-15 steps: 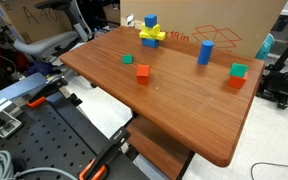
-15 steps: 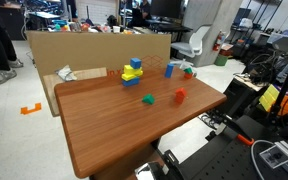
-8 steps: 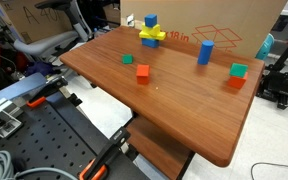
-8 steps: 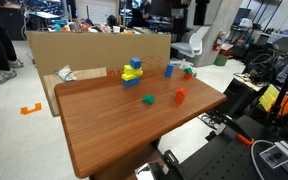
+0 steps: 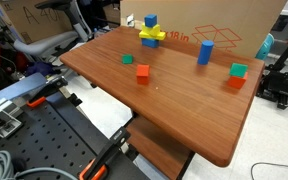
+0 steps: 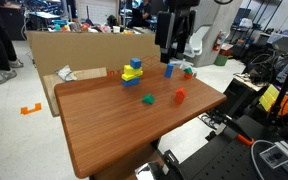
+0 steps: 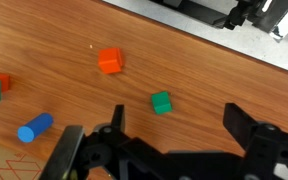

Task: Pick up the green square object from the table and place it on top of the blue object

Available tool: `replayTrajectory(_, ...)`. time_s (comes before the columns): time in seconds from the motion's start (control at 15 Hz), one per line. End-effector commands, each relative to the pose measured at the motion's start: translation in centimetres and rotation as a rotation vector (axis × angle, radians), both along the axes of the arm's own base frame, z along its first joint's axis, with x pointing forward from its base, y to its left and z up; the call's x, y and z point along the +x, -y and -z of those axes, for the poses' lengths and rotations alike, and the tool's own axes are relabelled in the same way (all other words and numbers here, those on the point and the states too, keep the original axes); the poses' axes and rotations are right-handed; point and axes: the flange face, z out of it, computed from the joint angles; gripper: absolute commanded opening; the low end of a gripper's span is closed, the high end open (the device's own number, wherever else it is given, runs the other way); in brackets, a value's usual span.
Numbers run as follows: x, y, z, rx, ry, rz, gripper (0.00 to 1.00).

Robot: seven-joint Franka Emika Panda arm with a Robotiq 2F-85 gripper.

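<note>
The small green cube [image 5: 128,59] [image 7: 161,102] comes between my open fingers next as my gripper moves down and centres them around it. The cube lies far below and slightly off their midline.
The small green cube [image 5: 128,59] lies on the wooden table beside a red cube [image 5: 142,72]; it also shows in the other exterior view [image 6: 149,99]. In the wrist view the green cube [image 7: 161,102] lies just ahead of my gripper [image 7: 181,125], slightly left of the midline between the two spread fingers. My gripper is open and empty, high above the table. The blue pillar [image 5: 205,53] stands upright further back, also in an exterior view [image 6: 170,69]. It shows at the lower left of the wrist view [image 7: 35,128].
A teal-green cube [image 5: 239,70] sits on an orange block [image 5: 233,82] near the table edge. A yellow and blue block stack [image 5: 151,35] stands by the cardboard wall [image 5: 234,25]. The red cube [image 7: 109,61] lies beyond the green one. My arm [image 6: 170,25] hangs over the far side.
My arm has come into an exterior view above the far side of the table, where it was not seen before. The blocks have not moved.
</note>
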Motion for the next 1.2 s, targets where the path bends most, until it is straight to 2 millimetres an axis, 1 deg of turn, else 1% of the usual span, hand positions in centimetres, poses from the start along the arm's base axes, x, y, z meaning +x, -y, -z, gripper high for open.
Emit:
replayTrajectory(0.0,2.3,1.6,2.5,0.021,-0.042,-0.027,1.0)
replayTrajectory(0.13,3.2,2.1,4.1,0.021,-0.071,-0.055,1.0)
replayTrajectory(0.27,4.0,2.0,5.7,0.025,-0.098,-0.077,1.0)
replayTrajectory(0.6,6.0,0.9,9.7,0.027,-0.156,-0.115,1.0)
replayTrajectory(0.8,7.2,0.2,11.9,0.016,-0.175,-0.11,1.0)
replayTrajectory(1.13,8.2,-1.1,15.3,-0.002,-0.218,-0.125,1.0)
